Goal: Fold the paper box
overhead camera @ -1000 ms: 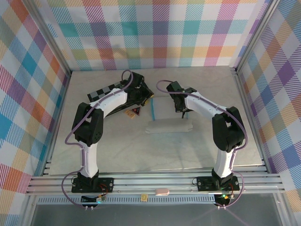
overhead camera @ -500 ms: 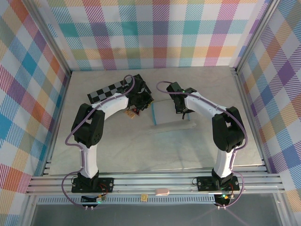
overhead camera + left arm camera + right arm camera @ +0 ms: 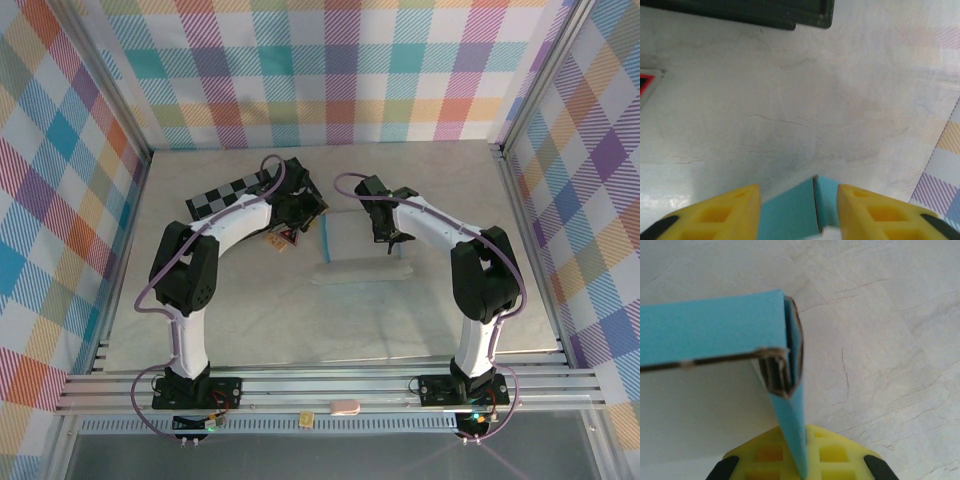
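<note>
My right gripper is to turn back toward my base next, swing the box's teal side to where the flap's end (image 3: 396,272) lies and let it go, because the flap faces me.
The paper box (image 3: 362,238) lies partly formed on the table between my arms, white inside, with a teal left edge and a flap (image 3: 360,271) lying toward me. In the left wrist view, my left gripper (image 3: 798,192) is open. A teal corner of the box (image 3: 790,210) stands between its yellow fingers (image 3: 720,215). My left gripper (image 3: 303,213) sits at the box's far left corner. My right gripper (image 3: 798,436) is shut on a thin teal wall (image 3: 790,430) next to a folded corner. From above, my right gripper (image 3: 388,238) is at the box's right side.
A black-and-grey checkered board (image 3: 225,195) lies at the back left, partly under my left arm. A small dark triangular piece (image 3: 283,238) rests just left of the box. The table's side rails and plaid walls close in the workspace.
The box lay slightly skewed half a second ago and now lies a little straighter, its front flap flat. My left gripper shifted slightly toward me. The right gripper stayed clamped.
</note>
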Controlling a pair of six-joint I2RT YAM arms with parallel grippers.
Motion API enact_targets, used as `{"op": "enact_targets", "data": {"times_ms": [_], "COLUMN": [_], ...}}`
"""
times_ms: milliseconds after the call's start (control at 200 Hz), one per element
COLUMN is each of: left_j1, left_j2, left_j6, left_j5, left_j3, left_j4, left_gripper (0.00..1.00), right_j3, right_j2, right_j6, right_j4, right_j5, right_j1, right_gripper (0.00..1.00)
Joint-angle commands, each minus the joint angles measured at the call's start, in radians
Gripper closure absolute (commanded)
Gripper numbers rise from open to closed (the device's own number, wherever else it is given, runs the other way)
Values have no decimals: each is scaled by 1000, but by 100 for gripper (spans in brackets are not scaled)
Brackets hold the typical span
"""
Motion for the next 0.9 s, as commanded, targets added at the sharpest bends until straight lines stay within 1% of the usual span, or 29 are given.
{"op": "enact_targets", "data": {"times_ms": [0, 70, 180, 270, 400, 470, 525, 605, 705, 895], "left_j1": [-7, -6, -9, -11, -25, -29, -34, -39, -48, -65], "left_j2": [-122, -163, -221, -247, -266, -283, -298, -321, -339, -370], "left_j6": [92, 132, 198, 232, 271, 278, 283, 283, 288, 287], "left_j5": [-133, -200, -274, -295, -325, -335, -342, -345, -345, -347], "left_j3": [88, 108, 124, 150, 176, 173, 162, 145, 131, 98], "left_j4": [-109, -139, -174, -225, -300, -325, -334, -343, -358, -362], "left_gripper": [54, 54, 54, 54, 56, 57, 57, 58, 58, 59], "right_j3": [-11, 1, 16, 43, 123, 160, 188, 241, 324, 275], "right_j2": [-24, -18, -10, 5, 82, 136, 186, 263, 350, 378], "right_j6": [72, 122, 267, 391, 592, 710, 806, 896, 978, 1117], "right_j4": [-31, -71, -151, -233, -393, -476, -544, -637, -754, -739], "right_j5": [-32, -54, -133, -180, -223, -280, -349, -441, -506, -634], "right_j1": [-34, -63, -148, -216, -286, -321, -346, -370, -375, -378], "right_gripper": [100, 100, 100, 100, 100, 100, 100, 100, 100, 100]}}
